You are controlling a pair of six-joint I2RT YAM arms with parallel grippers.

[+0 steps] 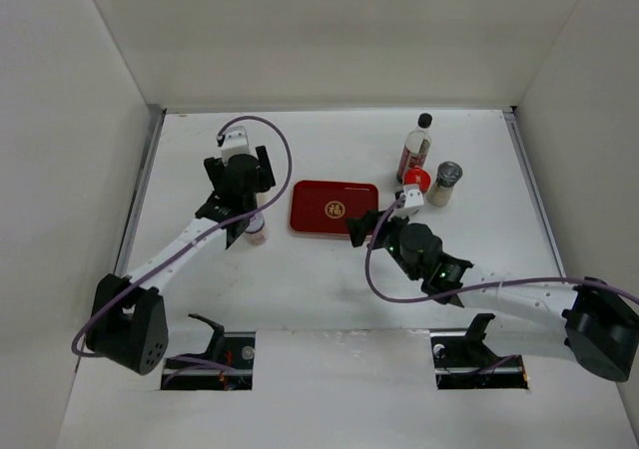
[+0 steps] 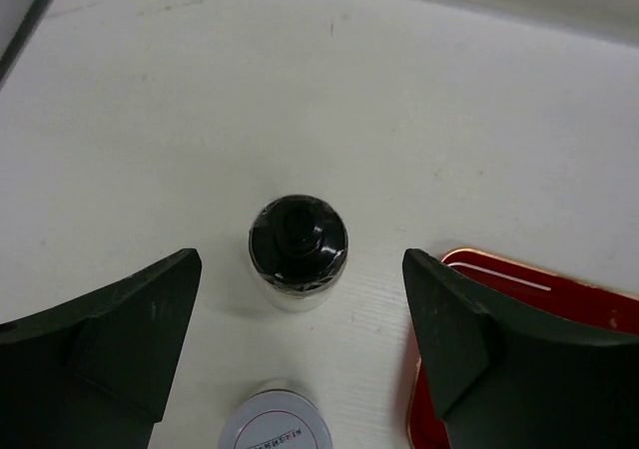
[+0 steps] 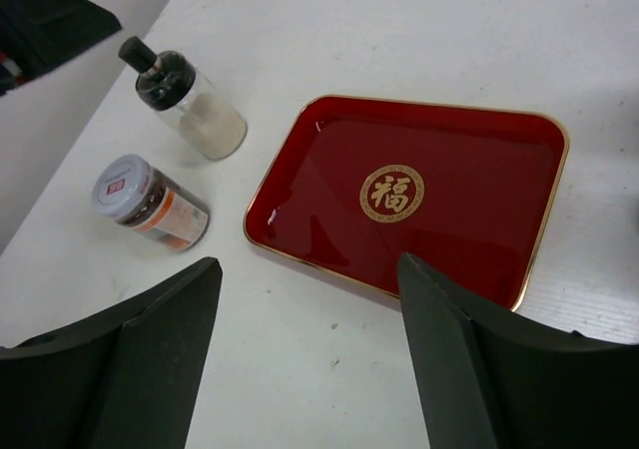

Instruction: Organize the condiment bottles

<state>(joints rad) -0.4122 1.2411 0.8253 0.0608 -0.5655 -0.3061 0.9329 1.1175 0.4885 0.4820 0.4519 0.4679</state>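
Note:
The left gripper moves straight down next until its open fingers are on either side of the bottle's black cap (image 2: 299, 241), since the bottle already stands below the gap between them.
In the left wrist view my left gripper (image 2: 302, 269) is open and hangs above the small white black-capped bottle (image 2: 298, 249), which stands between its fingers untouched. The white-lidded jar (image 2: 275, 421) stands just nearer. In the top view the left gripper (image 1: 240, 178) hides that bottle, and the jar (image 1: 256, 231) shows beside it. My right gripper (image 1: 371, 220) is open and empty at the red tray's (image 1: 334, 208) near right corner. The tall clear bottle (image 1: 415, 148), the red-capped one (image 1: 417, 180) and the grey-lidded shaker (image 1: 444, 183) stand right of the tray.
The red tray with gold emblem (image 3: 479, 239) holds nothing. In the right wrist view the black-capped bottle (image 3: 190, 105) and the jar (image 3: 150, 205) stand left of it. White walls enclose the table on three sides.

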